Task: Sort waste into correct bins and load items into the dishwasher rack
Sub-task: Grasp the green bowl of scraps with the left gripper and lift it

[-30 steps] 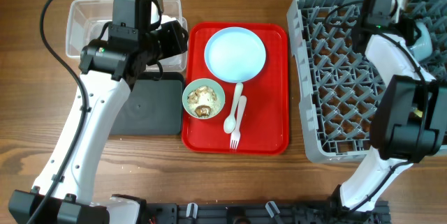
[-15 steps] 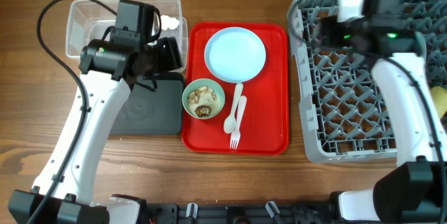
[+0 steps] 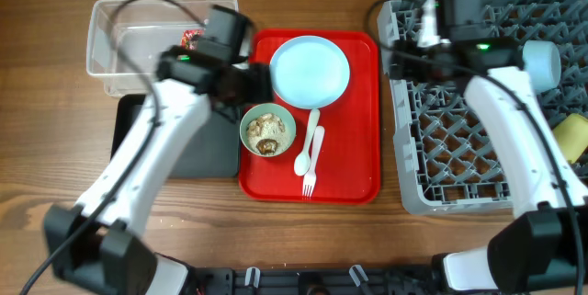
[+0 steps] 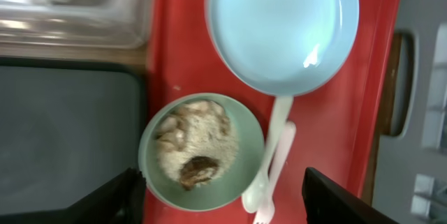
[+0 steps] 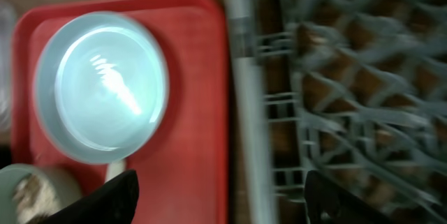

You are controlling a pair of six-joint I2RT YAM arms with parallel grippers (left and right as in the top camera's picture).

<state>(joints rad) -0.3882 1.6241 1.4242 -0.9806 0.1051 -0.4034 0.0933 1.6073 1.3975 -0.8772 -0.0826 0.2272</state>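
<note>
My left gripper is to go down next and move toward the spoon, onto the pale green bowl's rim (image 3: 293, 133) (image 4: 260, 153) where it is clear of the food scraps.
The pale green bowl (image 3: 267, 130) with beige-brown food scraps (image 4: 199, 147) sits on the red serving tray (image 3: 354, 162), below the light blue plate (image 3: 310, 70). The white spoon (image 3: 306, 148) and fork (image 3: 311, 174) lie to the bowl's right. My left gripper (image 3: 250, 82) is open and empty, high up near the bowl (image 4: 202, 151), its fingers (image 4: 220, 203) not yet around it. My right gripper (image 3: 406, 56) is open and empty (image 5: 223, 206) over the gap between the tray and the grey rack (image 3: 459, 148). A light blue bowl (image 3: 542, 63) and the yellow cup (image 3: 571, 137) are in the rack.
The clear tub (image 3: 119, 47) at the back left holds the red wrapper (image 3: 191, 36). The black tray (image 3: 175, 143) lies in front of it, left of the red tray. The rack's left wall (image 5: 244, 112) stands close to the red tray's right edge.
My left arm swung right from the clear tub to above the green bowl. My right arm moved left from the rack's back right to its left edge, uncovering the blue bowl and yellow cup.
</note>
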